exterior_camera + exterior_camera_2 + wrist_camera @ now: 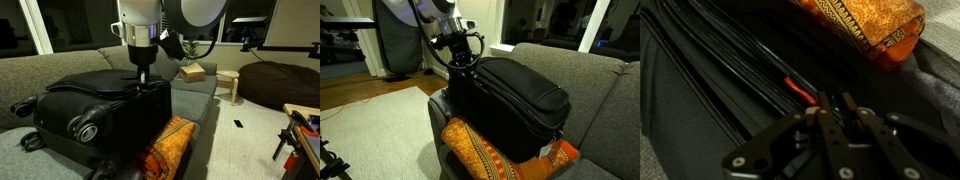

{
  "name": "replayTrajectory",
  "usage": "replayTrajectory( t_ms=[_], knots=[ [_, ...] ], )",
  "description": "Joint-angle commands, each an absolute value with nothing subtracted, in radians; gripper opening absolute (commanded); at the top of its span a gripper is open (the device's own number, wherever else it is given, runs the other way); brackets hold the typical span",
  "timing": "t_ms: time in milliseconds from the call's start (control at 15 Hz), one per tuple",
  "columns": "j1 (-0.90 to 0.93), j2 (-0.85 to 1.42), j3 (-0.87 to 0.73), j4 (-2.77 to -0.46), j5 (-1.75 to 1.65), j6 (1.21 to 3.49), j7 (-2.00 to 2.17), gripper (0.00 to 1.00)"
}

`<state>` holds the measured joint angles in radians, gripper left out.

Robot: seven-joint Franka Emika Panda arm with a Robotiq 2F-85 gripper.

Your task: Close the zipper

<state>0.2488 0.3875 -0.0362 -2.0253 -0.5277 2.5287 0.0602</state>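
Observation:
The lid-edge seam runs from my gripper toward the grey-hubbed wheels. My gripper needs to move along that part of the seam (125,93) next and open to let go of the zipper pull.
A large black soft suitcase (100,100) (515,95) lies on its side on a grey couch, with grey-hubbed wheels (88,125) facing out. Its thin black zipper line (750,60) runs along the lid-edge seam in the wrist view. My gripper (143,80) (468,68) (836,98) points down at the suitcase's top corner edge. Its fingers are drawn close together on the seam, pinched on a small zipper pull with an orange tab (800,88) sticking out beside the left fingertip.
An orange patterned blanket (168,145) (485,155) (855,20) is wedged under the suitcase. The grey couch (50,65) (590,70) holds both. A cardboard box (191,72), a wooden stool (230,82) and a dark beanbag (280,85) stand beyond.

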Motion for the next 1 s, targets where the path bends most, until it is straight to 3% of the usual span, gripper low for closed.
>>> replayTrajectory(
  t_ms=[0, 933],
  knots=[
    [0.278, 0.365, -0.009, -2.018, -0.549, 2.497, 0.097, 0.06],
    [0.319, 0.373, 0.044, -1.964, -0.561, 2.458, 0.095, 0.06]
  ],
)
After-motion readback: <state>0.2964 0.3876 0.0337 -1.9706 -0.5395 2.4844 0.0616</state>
